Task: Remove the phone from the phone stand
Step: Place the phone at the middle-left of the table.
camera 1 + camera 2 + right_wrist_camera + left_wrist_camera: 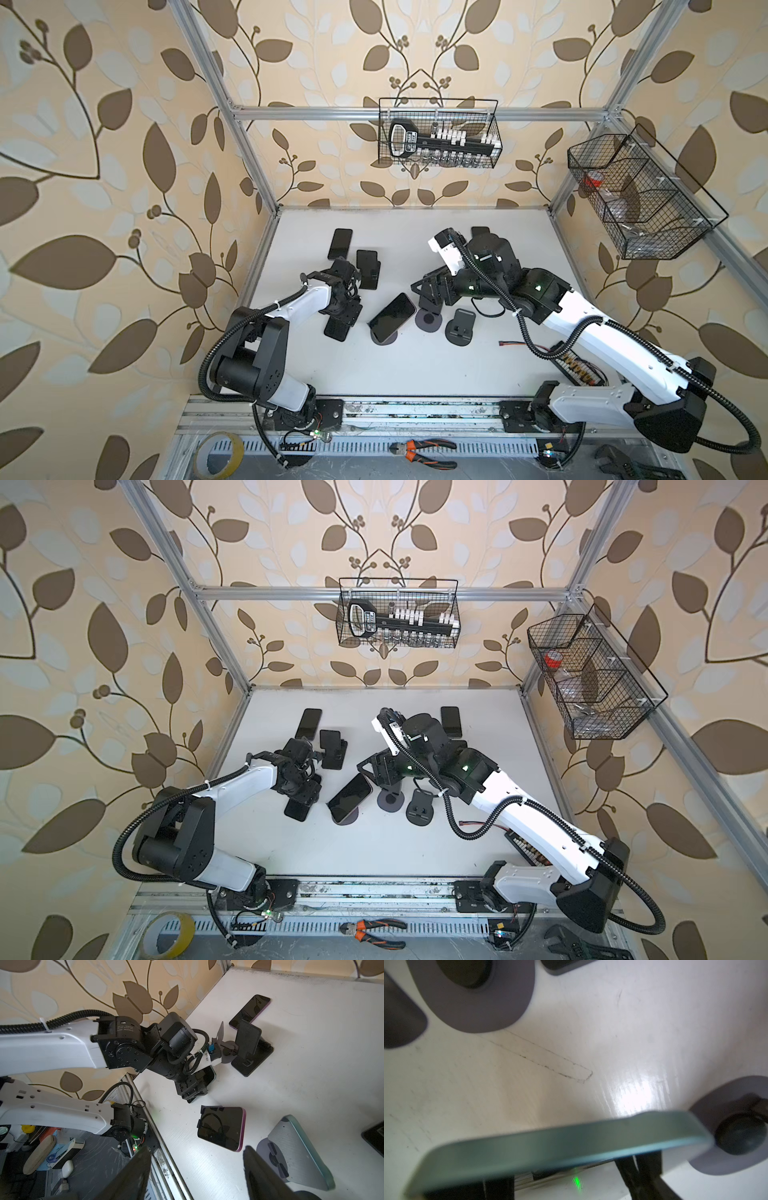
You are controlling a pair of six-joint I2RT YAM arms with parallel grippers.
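The robot's left gripper needs to lower the teal-edged phone next until it lies flat on the bare tabletop below and let go of it there, because that spot is clear of stands.
A purple-edged phone (392,316) (351,798) (222,1128) leans tilted on a round-based phone stand (385,340) (350,818) in the middle of the table. My right gripper (196,1149) (426,297) hangs just behind it, open, with only bare table between its fingers (259,1167). At the front left my left gripper (344,316) (191,1088) sits low over the table, shut on a teal-edged phone (560,1147) (337,329). That phone's edge covers most of its fingers (645,1167) in the left wrist view.
Beside the right gripper a teal-edged grey slab (295,1147) leans on another round stand (428,323). An empty stand (459,328) is to its right. At the back left are a rectangular-based stand (368,266) and a flat phone (340,243). Another phone (451,721) lies at the back. Wires (515,344) trail on the right.
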